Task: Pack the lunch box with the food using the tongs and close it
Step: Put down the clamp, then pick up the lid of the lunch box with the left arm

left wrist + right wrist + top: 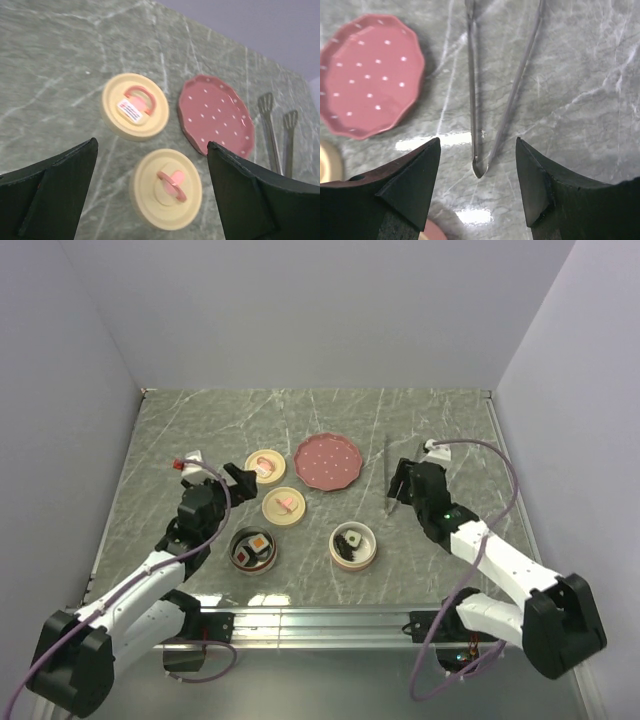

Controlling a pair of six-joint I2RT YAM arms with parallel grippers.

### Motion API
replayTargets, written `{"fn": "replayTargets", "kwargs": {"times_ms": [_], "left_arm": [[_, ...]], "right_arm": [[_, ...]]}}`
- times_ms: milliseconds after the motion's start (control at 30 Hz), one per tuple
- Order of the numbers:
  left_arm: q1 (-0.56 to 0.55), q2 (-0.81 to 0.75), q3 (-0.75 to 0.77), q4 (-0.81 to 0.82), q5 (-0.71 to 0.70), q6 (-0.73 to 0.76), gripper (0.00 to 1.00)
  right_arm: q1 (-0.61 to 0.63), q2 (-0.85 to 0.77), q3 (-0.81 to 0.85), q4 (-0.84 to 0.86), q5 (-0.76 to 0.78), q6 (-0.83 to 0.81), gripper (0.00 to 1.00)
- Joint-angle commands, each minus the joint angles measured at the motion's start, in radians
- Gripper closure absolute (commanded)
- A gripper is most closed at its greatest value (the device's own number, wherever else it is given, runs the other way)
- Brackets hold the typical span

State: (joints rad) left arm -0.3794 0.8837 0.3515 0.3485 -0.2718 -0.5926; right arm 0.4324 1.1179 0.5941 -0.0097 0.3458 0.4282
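Observation:
The nearer lid's pink handle [287, 504] [172, 186] runs slanted to my fingers. So next I need to lower my left gripper toward the right in the top view and turn it to straddle that handle.
The tongs [387, 455] lie on the marble table right of centre; in the right wrist view their joined end [479, 169] points at me. My right gripper [478, 145] is open and hovers well above the tongs without touching them [400, 484]. Two round cream lunch box bowls [232, 541] [373, 537] hold the food: sushi cubes [257, 544] in the left, dark pieces [350, 542] in the right. Two cream lids [134, 106] [167, 189] lie apart from the bowls. My left gripper [151, 148] hangs open to the left of the lids, empty.
A pink dotted plate [328, 462] sits at the centre back, between the lids and the tongs [272, 127]. It also shows at the left of the right wrist view [370, 80]. White walls close the table on three sides, and a metal rail runs along the near edge.

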Motion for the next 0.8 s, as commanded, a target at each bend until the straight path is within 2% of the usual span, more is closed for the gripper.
{"fn": "replayTargets", "kwargs": {"times_ms": [0,200,333,767], "left_arm": [[-0.062,0.032,0.060,-0.006,-0.052,-0.024,0.03],[-0.171,0.132,0.115,0.003,-0.067,-0.038,0.04],[-0.252,0.176,0.164,-0.083,-0.115,-0.070,0.05],[-0.328,0.346,0.262,-0.233,-0.107,-0.230,0.14]], "right_arm": [[0.003,-0.085,-0.034,0.071,-0.036,-0.016,0.32],[0.005,-0.153,-0.074,0.080,-0.068,-0.016,0.32],[0.005,-0.179,-0.094,0.086,-0.080,-0.014,0.32],[0.005,-0.294,-0.158,0.112,-0.123,-0.008,0.32]]}}
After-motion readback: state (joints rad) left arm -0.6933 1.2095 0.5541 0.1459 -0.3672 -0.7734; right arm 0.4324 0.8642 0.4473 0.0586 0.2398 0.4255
